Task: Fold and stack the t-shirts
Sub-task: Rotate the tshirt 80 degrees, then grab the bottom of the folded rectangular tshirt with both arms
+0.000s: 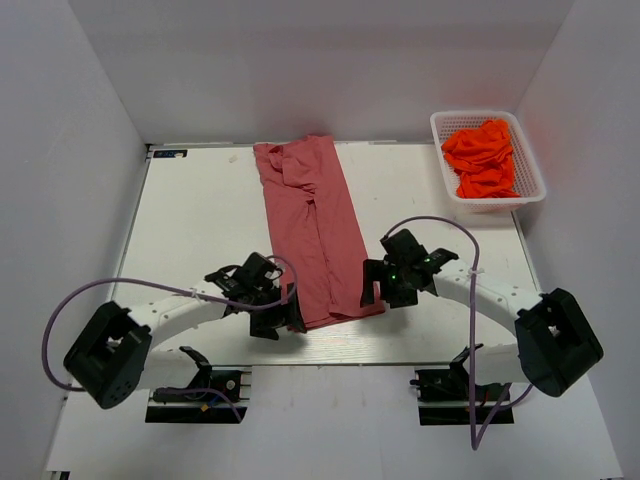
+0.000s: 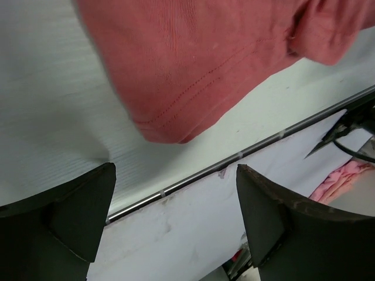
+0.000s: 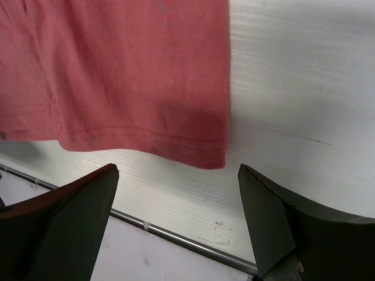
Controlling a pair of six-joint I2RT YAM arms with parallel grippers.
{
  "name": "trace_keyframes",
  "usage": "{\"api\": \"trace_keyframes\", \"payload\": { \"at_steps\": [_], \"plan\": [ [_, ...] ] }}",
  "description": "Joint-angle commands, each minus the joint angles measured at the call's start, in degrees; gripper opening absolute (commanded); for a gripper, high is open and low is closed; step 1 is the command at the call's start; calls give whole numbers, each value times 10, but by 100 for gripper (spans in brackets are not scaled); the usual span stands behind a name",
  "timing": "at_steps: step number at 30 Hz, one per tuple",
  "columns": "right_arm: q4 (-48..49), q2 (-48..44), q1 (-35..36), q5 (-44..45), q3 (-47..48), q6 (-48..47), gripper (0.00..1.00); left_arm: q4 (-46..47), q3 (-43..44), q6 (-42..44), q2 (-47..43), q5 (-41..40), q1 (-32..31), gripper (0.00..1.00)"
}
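I will next move my right gripper down and toward the right in the right wrist view over the hem's basket-side corner (image 1: 379, 310) (image 3: 216, 160), which sits off-center between the open fingers.
A rose-red t-shirt (image 1: 312, 232) lies on the white table (image 1: 200, 220), folded lengthwise into a long strip that runs from the back to the front edge. Its hem is nearest the arms. My left gripper (image 1: 290, 315) is open just off the hem's near-left corner. The left wrist view shows that corner of the rose-red t-shirt (image 2: 181, 70) ahead of the left gripper (image 2: 176, 170), untouched. My right gripper (image 1: 370, 292) is open beside the near-right corner. In the right wrist view the rose-red t-shirt's hem (image 3: 135, 76) lies just beyond the empty right gripper (image 3: 177, 168). Orange t-shirts (image 1: 482, 158) are heaped at the back right.
A white basket (image 1: 437, 135) at the table's back right holds the orange t-shirts. A metal rail (image 2: 234, 157) runs along the table's front edge just below the hem. White walls enclose the left, back and right sides.
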Motion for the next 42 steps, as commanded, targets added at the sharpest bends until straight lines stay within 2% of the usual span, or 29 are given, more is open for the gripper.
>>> {"api": "trace_keyframes", "payload": {
  "at_steps": [1, 3, 6, 8, 11, 12, 13, 15, 18, 19, 21, 22, 23, 24, 29, 33, 38, 42],
  "plan": [
    [22, 22, -6, -22, 2, -10, 88, 19, 23, -6, 42, -11, -29, 91],
    [25, 29, -6, -19, 0, -11, 86, 19, 36, -6, 63, -39, -35, 85],
    [28, 36, -10, -19, -3, -16, 78, 19, 53, -6, 100, -74, -40, 77],
    [28, 37, -10, -13, -10, -16, 78, 13, 59, -1, 124, -97, -45, 72],
    [33, 39, -13, 19, -16, -28, 74, 0, 75, -1, 144, -114, -45, 60],
    [32, 40, -16, 24, -14, -34, 70, 0, 75, 5, 152, -120, -45, 51],
    [33, 44, -16, 27, -11, -37, 61, 0, 75, 5, 152, -120, -45, 47],
    [33, 52, -17, 24, -12, -43, 56, -11, 75, 10, 158, -120, -45, 36],
    [49, 60, -17, 7, -27, -44, 44, -18, 75, 10, 158, -126, -45, 29],
    [59, 62, -17, -2, -33, -46, 30, -18, 75, 10, 158, -126, -45, 22],
    [68, 71, -15, -29, -40, -58, 17, -18, 75, 10, 158, -126, -45, 15],
    [85, 71, -16, -56, -45, -64, 5, -18, 75, 10, 158, -126, -45, 8],
    [90, 67, -17, -66, -59, -72, 0, -18, 75, 10, 158, -126, -45, 4],
    [90, 65, -15, -75, -60, -75, 0, -32, 81, 10, 152, -121, -45, 0],
    [62, 2, -11, -137, -83, -71, 0, -55, 65, -12, 115, -106, -51, 0],
    [56, -62, 4, -213, -125, -19, 0, -69, 43, -29, 65, -63, -62, 0],
    [41, -92, 15, -193, -109, -6, 0, -113, 80, -44, 43, -68, -62, 0],
    [-2, -49, 8, -108, 1, -27, 0, -128, 135, -44, 49, -89, -49, 0]
  ]
}}
